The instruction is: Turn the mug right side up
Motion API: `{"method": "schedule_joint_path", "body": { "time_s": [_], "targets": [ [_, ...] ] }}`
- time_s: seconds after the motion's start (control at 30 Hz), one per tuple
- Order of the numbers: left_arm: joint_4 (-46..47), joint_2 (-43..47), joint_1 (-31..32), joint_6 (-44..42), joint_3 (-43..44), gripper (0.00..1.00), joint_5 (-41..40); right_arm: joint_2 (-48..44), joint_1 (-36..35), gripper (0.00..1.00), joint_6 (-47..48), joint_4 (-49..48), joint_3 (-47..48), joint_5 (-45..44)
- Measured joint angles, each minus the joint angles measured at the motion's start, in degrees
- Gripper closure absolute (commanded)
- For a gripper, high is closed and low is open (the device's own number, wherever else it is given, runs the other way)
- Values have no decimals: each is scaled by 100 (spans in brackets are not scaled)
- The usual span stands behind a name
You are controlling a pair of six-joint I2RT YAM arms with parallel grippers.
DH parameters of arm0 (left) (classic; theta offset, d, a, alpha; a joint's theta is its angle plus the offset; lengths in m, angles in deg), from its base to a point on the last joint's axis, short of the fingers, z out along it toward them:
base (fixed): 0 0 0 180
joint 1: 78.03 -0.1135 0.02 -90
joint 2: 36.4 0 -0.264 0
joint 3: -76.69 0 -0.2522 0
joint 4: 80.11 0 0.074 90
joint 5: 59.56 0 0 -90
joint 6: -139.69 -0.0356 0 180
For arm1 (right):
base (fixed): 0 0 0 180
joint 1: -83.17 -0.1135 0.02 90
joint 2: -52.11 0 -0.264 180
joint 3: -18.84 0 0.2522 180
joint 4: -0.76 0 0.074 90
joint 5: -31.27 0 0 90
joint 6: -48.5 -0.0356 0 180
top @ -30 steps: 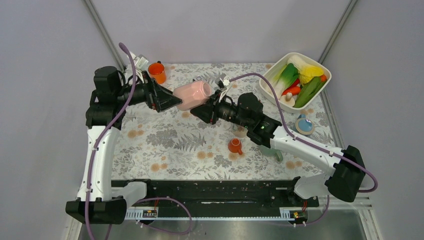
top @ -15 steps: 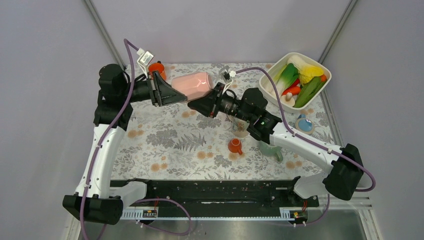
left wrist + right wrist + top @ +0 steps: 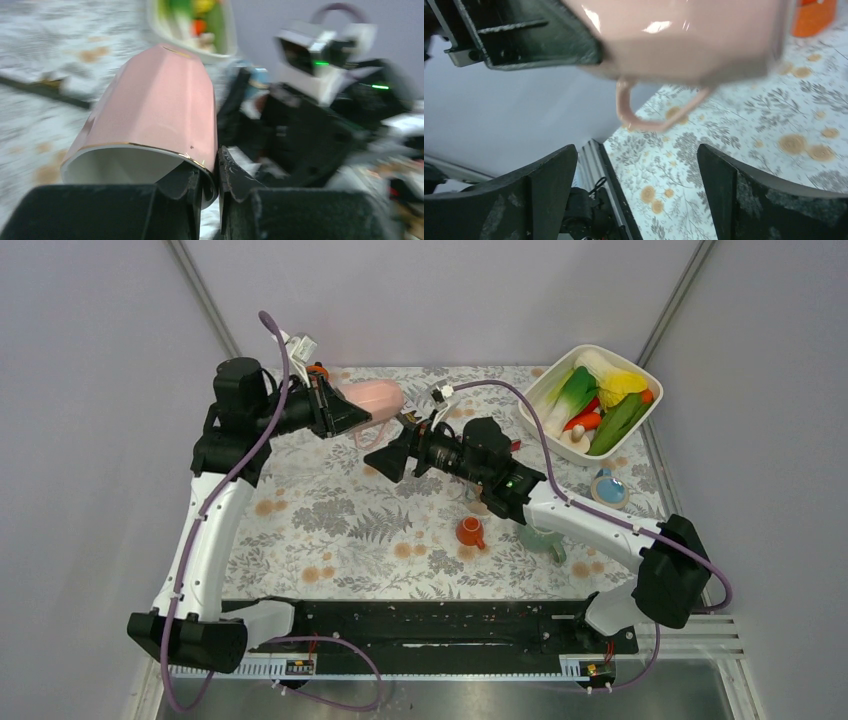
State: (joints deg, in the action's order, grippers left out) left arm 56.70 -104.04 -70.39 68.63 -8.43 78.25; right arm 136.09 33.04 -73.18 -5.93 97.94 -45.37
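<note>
My left gripper needs to swing to the left in the top view next, turn its fingers down, lower the mug (image 3: 376, 396) beside the orange cup and then release it, because the mug hangs on its side.
The pink mug (image 3: 376, 396) hangs in the air on its side over the back of the table, mouth toward the left arm. My left gripper (image 3: 352, 413) is shut on its rim. In the left wrist view one finger sits inside the mug (image 3: 160, 100) and the other outside, with the left gripper (image 3: 216, 161) pinching the gold-edged wall. My right gripper (image 3: 386, 462) stands open just below and in front of the mug, touching nothing. From the right wrist, the mug (image 3: 684, 35) fills the top and its handle (image 3: 649, 110) hangs above the wide-open right gripper (image 3: 636, 152).
A white basin (image 3: 640, 375) of vegetables sits at the back right. A small orange cup (image 3: 469, 531) stands mid-table, with a green item (image 3: 545, 540) and a blue-rimmed item (image 3: 608, 488) to its right. Another orange cup (image 3: 816, 15) stands behind the left gripper.
The left gripper closed on the mug's rim and carried it back and left. The right gripper let go of the mug, opened wide and dropped away below it.
</note>
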Motion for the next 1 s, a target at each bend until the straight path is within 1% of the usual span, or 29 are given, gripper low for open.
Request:
{"method": "schedule_joint_path", "body": {
  "time_s": [0.03,0.13,0.23,0.3,0.4,0.53,0.63,0.73,0.87,1.0],
  "targets": [
    [-245,-31,-15,-363,46,100,-463,0,7,1,44,140,0,-92],
    [-824,-236,-98,-1388,286,100,-1526,9,15,1,179,485,0,-251],
    [-1268,-734,-302,-2291,673,100,-2214,48,20,0,332,787,0,-341],
    [-1670,-1377,-551,-2896,1207,100,-2542,81,20,1,457,979,0,-343],
    [-2024,-2426,-909,-3591,2020,100,-3091,118,20,0,645,1182,0,-343],
    [-2426,-4144,-1237,-4402,3407,100,-3956,120,22,0,920,1377,-9,-341],
    [-2675,-5329,-1357,-4874,4371,100,-4404,120,22,1,1123,1456,-22,-341],
    [-2817,-6122,-1392,-5298,4918,100,-4684,122,22,1,1314,1541,-42,-343],
    [-2885,-6620,-1397,-5855,5012,100,-4913,162,22,0,1523,1637,-48,-343],
    [-2949,-6813,-1445,-6476,5018,100,-4848,267,22,0,1637,1676,-48,-341]
  ]
}}
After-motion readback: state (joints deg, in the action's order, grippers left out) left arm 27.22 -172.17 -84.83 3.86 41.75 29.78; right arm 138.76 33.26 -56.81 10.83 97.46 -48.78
